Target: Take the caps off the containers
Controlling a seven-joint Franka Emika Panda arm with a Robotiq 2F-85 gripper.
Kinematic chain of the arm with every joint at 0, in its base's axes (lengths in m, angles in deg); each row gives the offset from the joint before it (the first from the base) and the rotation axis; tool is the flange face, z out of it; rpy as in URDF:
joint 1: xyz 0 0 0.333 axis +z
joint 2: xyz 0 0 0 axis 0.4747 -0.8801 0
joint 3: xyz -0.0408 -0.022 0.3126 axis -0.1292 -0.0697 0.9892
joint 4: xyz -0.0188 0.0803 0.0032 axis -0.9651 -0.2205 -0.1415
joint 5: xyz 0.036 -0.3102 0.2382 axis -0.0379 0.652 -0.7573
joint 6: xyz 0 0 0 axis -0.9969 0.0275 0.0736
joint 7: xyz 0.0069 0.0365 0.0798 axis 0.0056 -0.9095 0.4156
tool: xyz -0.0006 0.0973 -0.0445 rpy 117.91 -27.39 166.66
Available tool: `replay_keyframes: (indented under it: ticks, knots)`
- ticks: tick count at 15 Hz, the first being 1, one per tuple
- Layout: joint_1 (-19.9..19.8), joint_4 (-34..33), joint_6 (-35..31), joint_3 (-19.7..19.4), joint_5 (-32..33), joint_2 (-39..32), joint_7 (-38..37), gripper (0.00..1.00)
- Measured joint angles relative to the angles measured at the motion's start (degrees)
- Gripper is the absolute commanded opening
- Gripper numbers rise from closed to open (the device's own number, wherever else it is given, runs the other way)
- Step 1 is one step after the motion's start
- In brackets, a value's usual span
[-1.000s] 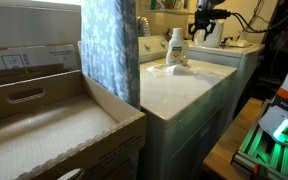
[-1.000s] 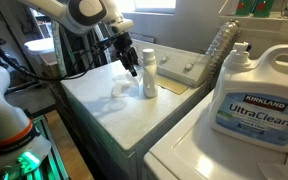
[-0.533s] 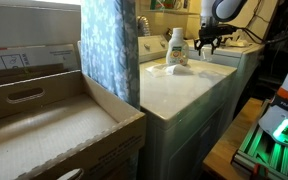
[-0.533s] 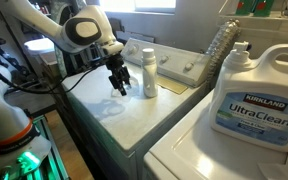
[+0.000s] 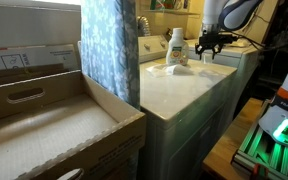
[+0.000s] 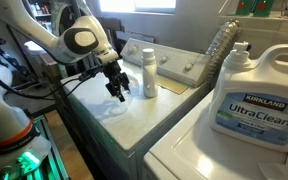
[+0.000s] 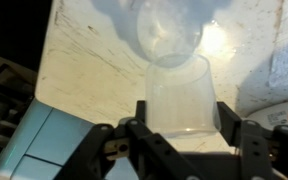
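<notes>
My gripper lowers the translucent whitish cap the short way next and releases it beside the smaller white bottle, since another clear cup is standing right there to take it.
My gripper (image 7: pixel 180 128) is shut on a translucent whitish cap (image 7: pixel 179 92) and holds it just above the white washer top (image 6: pixel 134 125). In the exterior views the gripper (image 6: pixel 119 90) (image 5: pixel 206 52) hangs low beside the smaller white bottle (image 6: pixel 149 75) (image 5: pixel 176 47), which has a green-and-yellow label and stands upright. The held cap's round pale shadow (image 7: pixel 166 28) lies on the surface just past it. A large white jug (image 6: pixel 254 95) with a blue label stands close to the camera, its cap (image 6: pixel 241 48) on.
A control panel (image 6: pixel 199 65) runs along the back of the washers. A blue patterned curtain (image 5: pixel 109 50) and an open cardboard box (image 5: pixel 44 120) stand beside the machine. The arm's base with green lights (image 6: pixel 14 155) is beside the washer.
The gripper has moved down and away from the smaller bottle's top to just above the washer surface.
</notes>
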Motion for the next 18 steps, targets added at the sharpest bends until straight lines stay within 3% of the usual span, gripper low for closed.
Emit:
replay_keyframes:
  ticks: [5,6,8,14,18]
  knots:
    - [-0.5,0.15,-8.66,-0.24,0.62,-3.59,-1.48,0.44]
    - [-0.63,0.15,-9.62,-0.33,0.62,-4.51,-1.48,0.92]
    - [-0.91,-0.33,-10.13,-0.42,0.62,-5.26,-1.48,0.99]
    - [-0.52,-2.24,-9.74,-0.95,-1.14,-6.14,-0.13,1.0]
    - [3.06,-6.32,-7.28,-2.17,-10.73,-4.52,11.29,1.0]
